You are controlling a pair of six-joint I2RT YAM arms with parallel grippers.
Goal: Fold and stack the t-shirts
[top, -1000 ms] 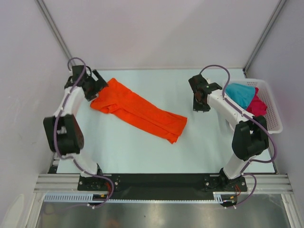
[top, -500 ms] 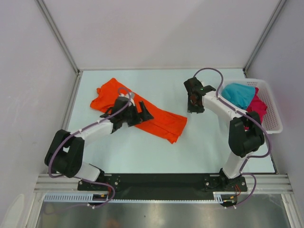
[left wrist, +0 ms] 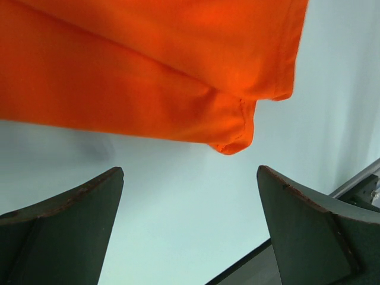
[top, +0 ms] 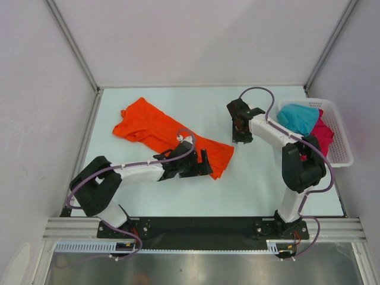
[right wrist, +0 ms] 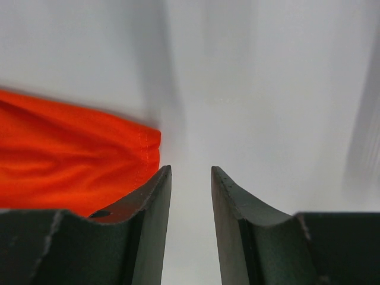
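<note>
My left gripper will move to its right in the top view and down next.
An orange t-shirt lies folded into a long strip, running diagonally from far left to the table's middle. My left gripper hovers at the strip's near right end. Seen from the left wrist, the shirt's hem corner sits just beyond the left gripper, whose jaws stand wide open over bare table. My right gripper is just right of the strip's end. The right wrist view has the right gripper with a narrow empty gap and the orange shirt to its left. A teal t-shirt and a magenta t-shirt lie bunched in the basket.
A white slotted basket stands at the table's far right edge. The pale table is enclosed by white walls with metal posts. A black rail carrying both arm bases runs along the near edge.
My left arm has swung from the far left corner across the orange shirt to its near right end. My right gripper has shifted slightly left toward the shirt.
</note>
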